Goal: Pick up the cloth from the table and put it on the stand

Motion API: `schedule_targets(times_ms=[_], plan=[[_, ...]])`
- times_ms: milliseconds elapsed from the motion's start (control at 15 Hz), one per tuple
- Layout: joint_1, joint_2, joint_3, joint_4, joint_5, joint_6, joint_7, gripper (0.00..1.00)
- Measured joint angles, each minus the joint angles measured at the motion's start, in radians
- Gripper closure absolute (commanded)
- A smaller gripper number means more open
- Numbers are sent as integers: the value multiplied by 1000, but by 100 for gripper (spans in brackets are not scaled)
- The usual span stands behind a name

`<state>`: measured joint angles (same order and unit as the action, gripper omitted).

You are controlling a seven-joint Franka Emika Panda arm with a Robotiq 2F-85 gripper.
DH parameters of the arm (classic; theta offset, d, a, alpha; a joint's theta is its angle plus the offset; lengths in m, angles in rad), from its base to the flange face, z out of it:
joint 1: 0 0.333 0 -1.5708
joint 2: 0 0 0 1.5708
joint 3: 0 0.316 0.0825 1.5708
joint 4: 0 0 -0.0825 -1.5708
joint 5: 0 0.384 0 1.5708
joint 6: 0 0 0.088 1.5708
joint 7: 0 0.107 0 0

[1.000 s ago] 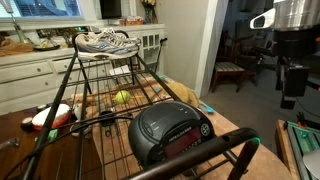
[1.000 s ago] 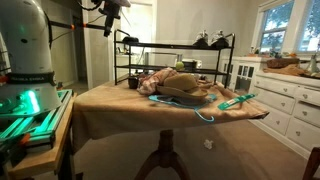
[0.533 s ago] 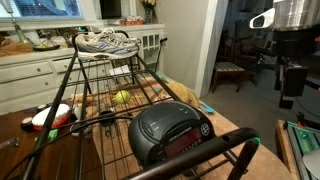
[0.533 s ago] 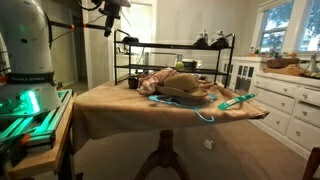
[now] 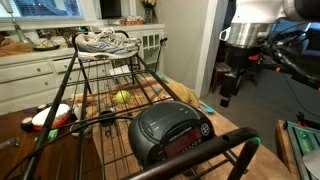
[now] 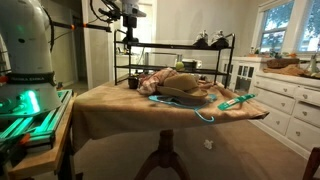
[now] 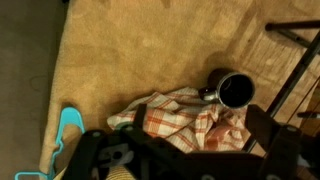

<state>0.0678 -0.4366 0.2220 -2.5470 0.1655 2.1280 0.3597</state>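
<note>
My gripper is open and well above the plaid cloth, which lies outward of it, so I need to move my gripper outward and down onto the cloth's crumpled middle [image 7: 186,124].
The orange-and-cream plaid cloth [image 7: 180,118] lies crumpled on the tan-covered table [image 7: 130,50], and it also shows in an exterior view [image 6: 163,82]. The black wire stand [image 5: 95,110] stands on the table, also seen in the second exterior view [image 6: 175,47]. My gripper [image 7: 199,120] is open and empty. It hangs above the cloth with one dark finger on each side in the wrist view. In both exterior views it [image 5: 227,86] [image 6: 127,36] hovers well above the table.
A black mug [image 7: 235,91] sits right beside the cloth. A teal hanger [image 7: 66,135] lies on the table. A black clock radio [image 5: 170,130], grey-white sneakers [image 5: 105,42] and a tennis ball [image 5: 121,97] are on the stand. White cabinets [image 6: 290,100] stand behind.
The arm has swung in from away from the table to over its edge, and the gripper now hangs lower and nearer the cloth. The cloth has not moved.
</note>
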Motion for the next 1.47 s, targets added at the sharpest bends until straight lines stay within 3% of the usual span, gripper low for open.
schedule_targets(times_ms=[267,533,733,933,1467], plan=[[-58,147,-4,11,-40,192,106,0],[-63,283,-9,36,-55,383,165,0],[-63,376,-17,67,-168,524,255,0],[-64,436,-43,107,-249,559,339,0],[-44,461,-78,118,-254,607,347,0]])
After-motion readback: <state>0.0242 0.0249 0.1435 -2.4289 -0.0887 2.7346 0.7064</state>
